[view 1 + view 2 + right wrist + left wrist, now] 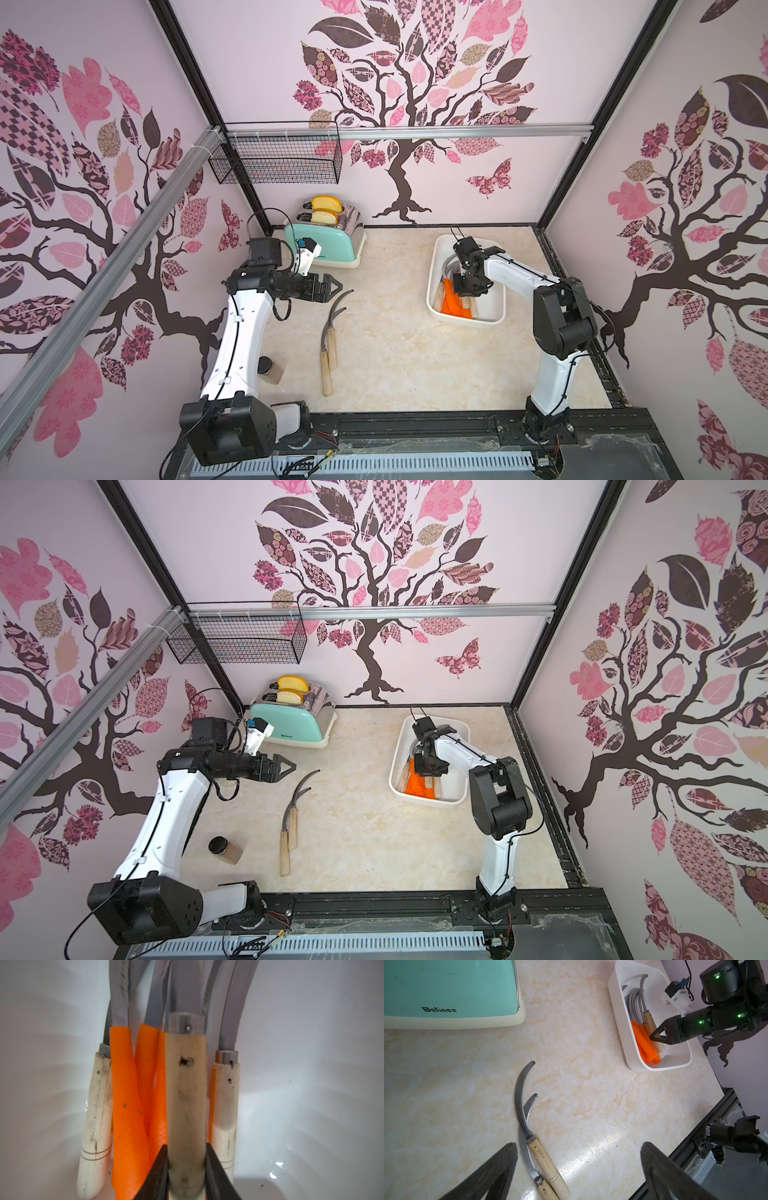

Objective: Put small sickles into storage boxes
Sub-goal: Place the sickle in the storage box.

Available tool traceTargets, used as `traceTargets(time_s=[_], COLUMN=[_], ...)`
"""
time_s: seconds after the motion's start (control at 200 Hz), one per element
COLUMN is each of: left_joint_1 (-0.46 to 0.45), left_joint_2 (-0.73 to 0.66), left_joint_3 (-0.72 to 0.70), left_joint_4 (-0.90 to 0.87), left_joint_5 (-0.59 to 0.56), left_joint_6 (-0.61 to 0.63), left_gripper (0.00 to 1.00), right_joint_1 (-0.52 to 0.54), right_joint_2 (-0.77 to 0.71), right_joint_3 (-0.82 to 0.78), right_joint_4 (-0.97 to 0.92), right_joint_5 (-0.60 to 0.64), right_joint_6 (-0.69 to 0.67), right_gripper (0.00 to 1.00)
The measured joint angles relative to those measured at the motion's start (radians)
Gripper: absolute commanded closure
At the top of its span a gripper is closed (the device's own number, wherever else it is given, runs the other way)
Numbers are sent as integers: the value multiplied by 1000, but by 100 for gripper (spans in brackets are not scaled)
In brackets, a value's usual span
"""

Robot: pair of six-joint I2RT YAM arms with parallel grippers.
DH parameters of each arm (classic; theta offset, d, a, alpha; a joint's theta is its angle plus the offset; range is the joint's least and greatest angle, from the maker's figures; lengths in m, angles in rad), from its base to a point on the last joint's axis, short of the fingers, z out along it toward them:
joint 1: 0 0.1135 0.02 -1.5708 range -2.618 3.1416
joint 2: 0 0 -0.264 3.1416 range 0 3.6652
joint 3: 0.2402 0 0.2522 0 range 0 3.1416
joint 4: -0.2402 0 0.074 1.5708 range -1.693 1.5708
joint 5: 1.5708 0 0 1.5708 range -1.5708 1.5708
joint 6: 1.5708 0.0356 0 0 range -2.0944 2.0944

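The wooden handle in the robot's right gripper still hangs just above the orange handles in the tray (159,1116), so the robot will next lower it a little onto them and release it.
The storage box, a shallow white tray (492,309) (455,781) (618,1022), stands at the back right. Several small sickles lie in it, with orange handles (126,1105) and pale wooden ones. My right gripper (467,293) (428,773) (652,1036) (186,1149) is low inside the tray, shut on the wooden handle of one sickle (186,1084). Two wooden-handled sickles (332,353) (293,829) (544,1157) lie side by side on the table left of centre. My left gripper (334,287) (289,766) (579,1145) hovers open just behind their blade tips, holding nothing.
A mint toaster (328,245) with bread slices stands at the back left. A small dark-lidded jar (270,370) sits by the left arm's base. A black wire basket (282,158) hangs on the back wall. A black rail (415,424) runs along the table's front edge.
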Motion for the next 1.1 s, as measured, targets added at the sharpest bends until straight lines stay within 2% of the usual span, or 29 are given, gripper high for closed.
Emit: traceTargets(time_s=[0.225,0.515,0.91,1.1], left_joint_1=[0,0,-5,-10], left_joint_2=[0,0,19,22], left_joint_3=[0,0,0,-1], left_joint_4=[0,0,-6,-24], left_joint_5=[0,2,16,18], left_joint_6=[2,2,21,55], left_gripper=[3,3,3,5], right_joint_1=[0,0,0,0], right_joint_2=[21,38,38,38], right_joint_3=[-17,-18,-18,-12], right_joint_4=[15,21,23,17], right_joint_5=[3,3,32,63], right_joint_6=[0,0,-18,-19], right_gripper=[88,82,54,49])
